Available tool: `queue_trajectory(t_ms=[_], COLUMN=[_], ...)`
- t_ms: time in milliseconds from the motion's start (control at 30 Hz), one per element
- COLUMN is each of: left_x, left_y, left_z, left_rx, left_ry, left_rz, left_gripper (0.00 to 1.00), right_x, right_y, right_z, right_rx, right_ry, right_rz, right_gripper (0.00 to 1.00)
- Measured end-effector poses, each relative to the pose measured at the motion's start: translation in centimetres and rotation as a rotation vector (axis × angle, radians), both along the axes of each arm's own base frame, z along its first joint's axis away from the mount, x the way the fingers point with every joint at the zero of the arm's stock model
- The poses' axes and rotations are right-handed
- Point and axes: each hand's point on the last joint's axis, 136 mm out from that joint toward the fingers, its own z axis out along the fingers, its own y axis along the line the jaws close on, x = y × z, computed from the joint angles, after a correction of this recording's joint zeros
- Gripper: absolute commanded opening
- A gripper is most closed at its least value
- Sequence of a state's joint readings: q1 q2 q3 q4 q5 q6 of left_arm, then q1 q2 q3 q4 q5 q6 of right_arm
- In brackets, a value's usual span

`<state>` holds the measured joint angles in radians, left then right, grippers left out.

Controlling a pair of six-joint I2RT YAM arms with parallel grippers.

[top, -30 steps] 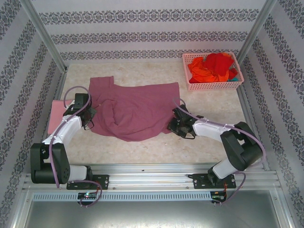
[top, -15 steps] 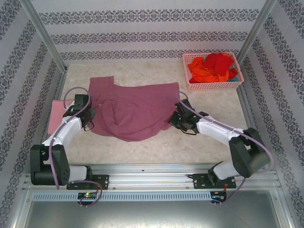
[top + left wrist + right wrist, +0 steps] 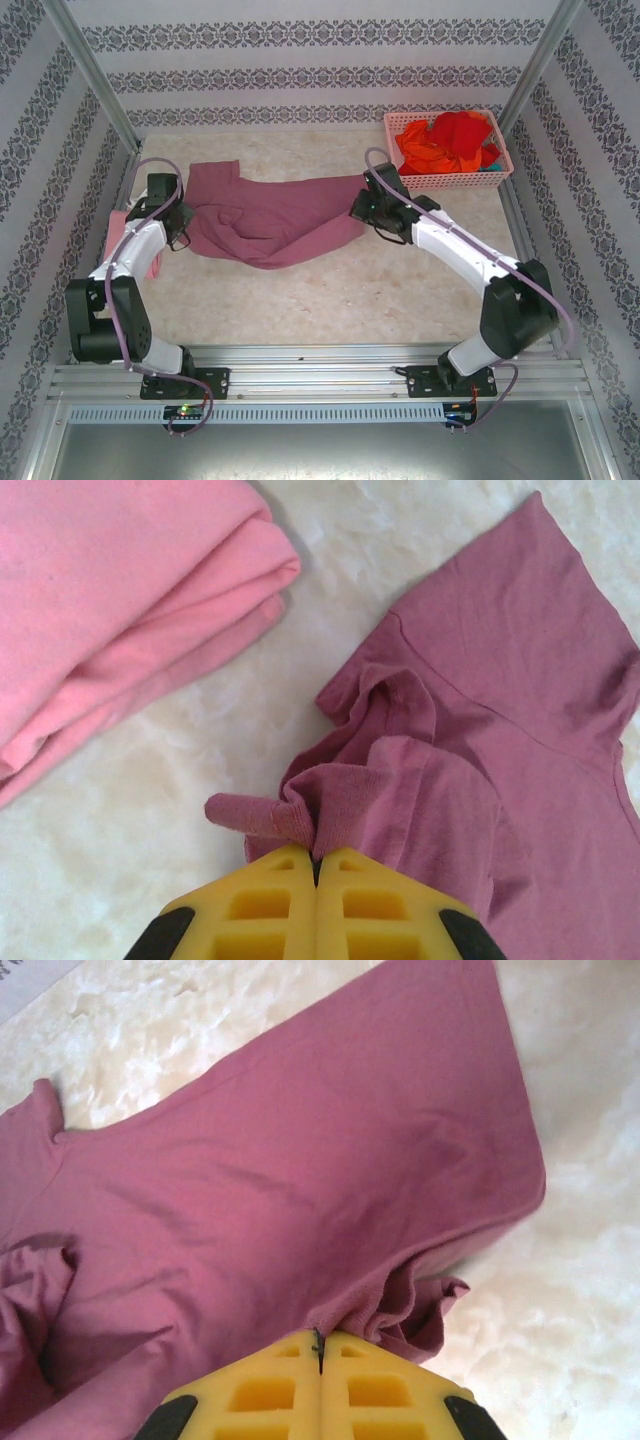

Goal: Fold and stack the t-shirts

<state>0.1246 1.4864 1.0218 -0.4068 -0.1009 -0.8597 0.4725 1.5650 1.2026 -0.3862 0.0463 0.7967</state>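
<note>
The clamped hem will go outward next in my right gripper, over the shirt's uncovered flat far part and toward my left gripper. Then my right gripper will release it.
A dusty mauve t-shirt (image 3: 275, 222) lies across the middle of the table, bunched and partly doubled over. My left gripper (image 3: 183, 235) is shut on its left edge; in the left wrist view the yellow fingers (image 3: 280, 900) pinch a rolled fold of the mauve t-shirt (image 3: 480, 740). My right gripper (image 3: 358, 207) is shut on the shirt's right edge, and the right wrist view has a hem of the mauve t-shirt (image 3: 300, 1170) clamped between the fingers (image 3: 360, 1390). A folded light pink t-shirt (image 3: 110, 610) lies at the table's left edge (image 3: 122, 232).
A pink lattice basket (image 3: 450, 180) stands at the back right, holding red and orange t-shirts (image 3: 450, 140). Patterned walls and metal posts enclose the table (image 3: 400, 290). Bare marbled surface lies between the shirt and the arm bases.
Both grippers have moved toward the back of the table, drawing the near part of the mauve shirt up over itself. The right gripper closed on the hem during this time.
</note>
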Motion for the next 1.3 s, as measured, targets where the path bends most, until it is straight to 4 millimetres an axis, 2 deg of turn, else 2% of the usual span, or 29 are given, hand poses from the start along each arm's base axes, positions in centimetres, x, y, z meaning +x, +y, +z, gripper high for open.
queue_trajectory(t_ms=[200, 367, 433, 467, 500, 533, 600, 700, 833, 933, 1067, 1167, 1300], left_x=[1.6, 1.9, 2.2, 2.4, 2.5, 2.7, 2.8, 2.9, 2.9, 2.7, 2.4, 2.4, 2.3], left_y=[0.0, -0.2, -0.2, -0.2, -0.2, -0.2, -0.2, -0.2, -0.3, -0.4, -0.6, -0.8, -1.0], left_z=[-0.8, -2.0, -2.6, -2.8, -2.9, -3.0, -3.2, -3.1, -3.3, -3.8, -4.2, -4.5, -4.8], left_rx=[-0.018, -0.035, -0.036, -0.035, -0.035, -0.033, -0.03, -0.028, -0.028, -0.033, -0.045, -0.051, -0.064], left_ry=[0.022, 0.05, 0.065, 0.071, 0.075, 0.077, 0.081, 0.08, 0.076, 0.082, 0.087, 0.083, 0.083], left_rz=[-0.021, -0.031, -0.034, -0.036, -0.038, -0.042, -0.051, -0.058, -0.062, -0.065, -0.072, -0.076, -0.084], left_gripper=[0.0, 0.0, 0.0, 0.0, 0.0, 0.0, 0.0, 0.0, 0.0, 0.0, 0.0, 0.0, 0.0], right_x=[4.7, 8.3, 9.5, 10.0, 10.4, 10.6, 10.7, 9.5, 5.2, 2.6, 0.4, 0.3, 0.8], right_y=[1.2, 2.2, 2.6, 2.6, 2.6, 2.4, 2.0, 1.0, -0.7, -1.4, -1.9, -1.4, -0.7], right_z=[-1.4, -4.1, -5.0, -5.3, -5.5, -5.5, -5.1, -4.1, -3.7, -5.1, -8.8, -10.4, -11.4], right_rx=[-0.044, -0.089, -0.085, -0.085, -0.086, -0.085, -0.091, -0.086, -0.053, -0.006, 0.05, 0.107, 0.167], right_ry=[0.015, 0.046, 0.055, 0.058, 0.057, 0.056, 0.044, -0.001, -0.029, -0.018, 0.06, 0.094, 0.103], right_rz=[0.031, 0.058, 0.069, 0.074, 0.083, 0.087, 0.098, 0.099, 0.116, 0.142, 0.172, 0.2, 0.221], right_gripper=[0.0, 0.0, 0.13, 0.29, 0.42, 0.46, 0.49, 0.51, 0.53, 0.53, 0.52, 0.52, 0.52])
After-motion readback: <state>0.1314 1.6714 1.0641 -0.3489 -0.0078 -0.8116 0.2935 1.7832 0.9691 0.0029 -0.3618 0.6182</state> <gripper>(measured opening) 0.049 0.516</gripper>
